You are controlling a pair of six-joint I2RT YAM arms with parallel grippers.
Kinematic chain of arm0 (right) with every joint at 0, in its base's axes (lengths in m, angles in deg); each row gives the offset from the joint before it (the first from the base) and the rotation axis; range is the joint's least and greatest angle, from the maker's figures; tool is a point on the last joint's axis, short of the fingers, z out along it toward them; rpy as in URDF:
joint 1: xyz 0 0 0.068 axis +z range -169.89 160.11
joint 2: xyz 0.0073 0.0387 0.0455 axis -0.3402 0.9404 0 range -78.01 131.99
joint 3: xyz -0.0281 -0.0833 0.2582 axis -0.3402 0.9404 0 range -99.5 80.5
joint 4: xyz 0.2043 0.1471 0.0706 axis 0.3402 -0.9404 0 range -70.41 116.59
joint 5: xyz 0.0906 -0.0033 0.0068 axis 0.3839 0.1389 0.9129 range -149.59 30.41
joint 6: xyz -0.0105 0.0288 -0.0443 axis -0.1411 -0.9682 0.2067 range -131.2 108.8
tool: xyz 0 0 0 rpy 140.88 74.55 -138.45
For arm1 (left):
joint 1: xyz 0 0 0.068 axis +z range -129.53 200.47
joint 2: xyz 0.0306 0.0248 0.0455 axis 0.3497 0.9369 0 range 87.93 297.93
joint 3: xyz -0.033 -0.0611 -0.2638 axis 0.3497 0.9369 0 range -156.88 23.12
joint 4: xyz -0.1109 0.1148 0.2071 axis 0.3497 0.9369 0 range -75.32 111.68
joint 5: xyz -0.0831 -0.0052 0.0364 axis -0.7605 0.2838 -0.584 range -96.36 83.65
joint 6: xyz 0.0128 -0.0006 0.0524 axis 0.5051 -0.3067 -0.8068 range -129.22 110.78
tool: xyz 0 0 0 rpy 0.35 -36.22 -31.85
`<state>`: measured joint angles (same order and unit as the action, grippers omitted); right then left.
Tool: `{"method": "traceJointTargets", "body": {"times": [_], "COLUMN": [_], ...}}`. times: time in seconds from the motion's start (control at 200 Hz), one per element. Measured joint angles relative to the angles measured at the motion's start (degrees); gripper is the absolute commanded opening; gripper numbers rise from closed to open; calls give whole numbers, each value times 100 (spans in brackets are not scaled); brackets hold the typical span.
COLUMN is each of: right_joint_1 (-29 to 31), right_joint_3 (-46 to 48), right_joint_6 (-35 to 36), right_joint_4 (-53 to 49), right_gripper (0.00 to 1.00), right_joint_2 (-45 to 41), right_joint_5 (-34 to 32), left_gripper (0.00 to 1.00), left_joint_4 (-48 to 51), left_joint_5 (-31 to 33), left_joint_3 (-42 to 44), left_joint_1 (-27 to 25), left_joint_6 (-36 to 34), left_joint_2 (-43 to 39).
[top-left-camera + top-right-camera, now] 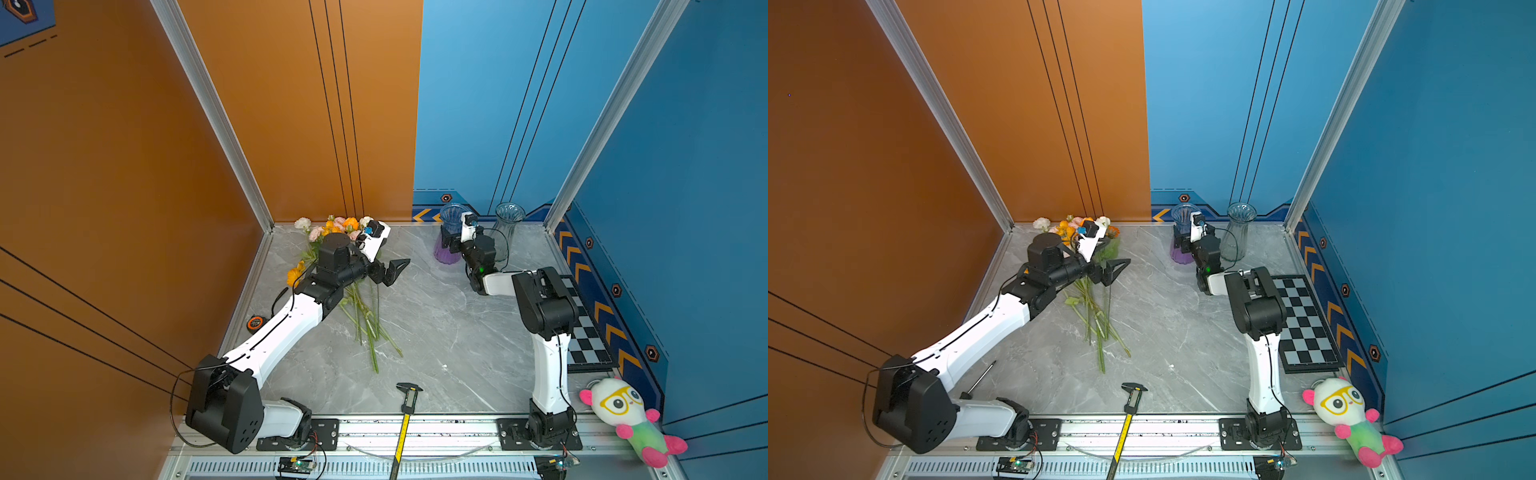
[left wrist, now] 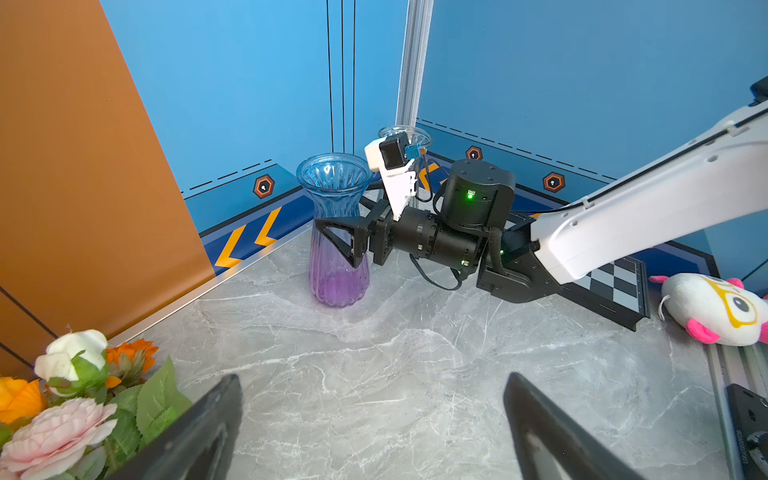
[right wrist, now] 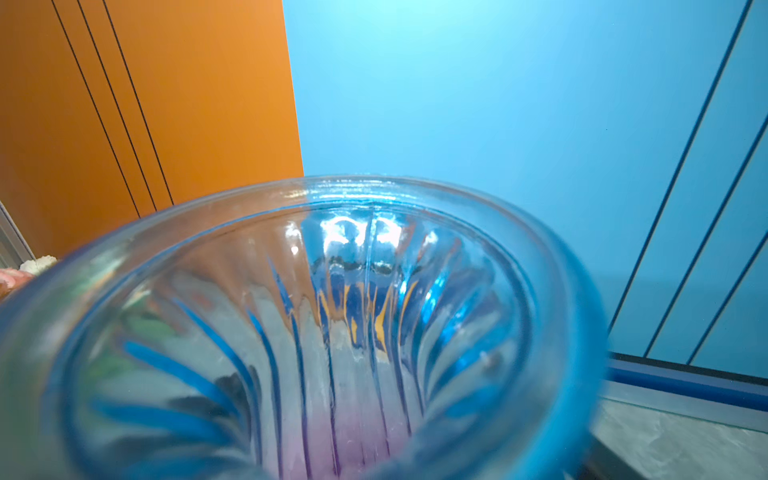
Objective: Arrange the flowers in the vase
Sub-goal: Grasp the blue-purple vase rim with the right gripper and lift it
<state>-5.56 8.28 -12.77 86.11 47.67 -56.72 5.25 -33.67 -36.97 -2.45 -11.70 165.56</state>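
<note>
I should move my right gripper's open fingers gently deeper around the vase's narrow middle (image 1: pixel 450 228) (image 3: pixel 332 432) next, then center them and close, because it is off-center between them.
The flowers (image 1: pixel 332 227) lie in a bunch on the grey marble table at the back left, blooms against the orange wall and green stems (image 1: pixel 1098 328) pointing to the front. In the left wrist view their pink, white and orange blooms (image 2: pixel 62 415) sit beside one finger. My left gripper (image 1: pixel 395 270) (image 2: pixel 374 378) hangs open and empty just right of the bunch. The blue-to-purple ribbed glass vase (image 1: pixel 451 214) (image 2: pixel 334 286) stands upright at the back. My right gripper (image 1: pixel 449 243) (image 2: pixel 332 232) is open, its jaws astride the vase's narrow waist. Contact cannot be told. The vase's mouth (image 3: pixel 374 195) fills the right wrist view.
A clear glass vase (image 1: pixel 509 220) stands behind the right arm. A chessboard (image 1: pixel 582 328) lies along the right wall and a plush toy (image 1: pixel 623 411) at the front right. A caliper (image 1: pixel 409 399) lies at the front edge, a tape measure (image 1: pixel 254 323) and a screwdriver (image 1: pixel 980 378) at the left.
</note>
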Motion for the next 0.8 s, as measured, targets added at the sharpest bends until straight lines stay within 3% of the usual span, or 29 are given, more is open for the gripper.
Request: {"method": "traceJointTargets", "body": {"times": [0.36,0.801], "right_joint_1": [-7,-9], "right_joint_3": [-350,-431], "right_joint_6": [-186,-280], "right_joint_4": [55,232], "right_gripper": [91,67], "right_joint_2": [254,348], "right_joint_5": [109,271], "left_gripper": [98,98], "left_joint_4": [-2,-2], "left_joint_5": [-2,-2], "left_joint_3": [0,0], "left_joint_1": [0,0], "left_joint_6": [0,0], "left_joint_2": [0,0]}}
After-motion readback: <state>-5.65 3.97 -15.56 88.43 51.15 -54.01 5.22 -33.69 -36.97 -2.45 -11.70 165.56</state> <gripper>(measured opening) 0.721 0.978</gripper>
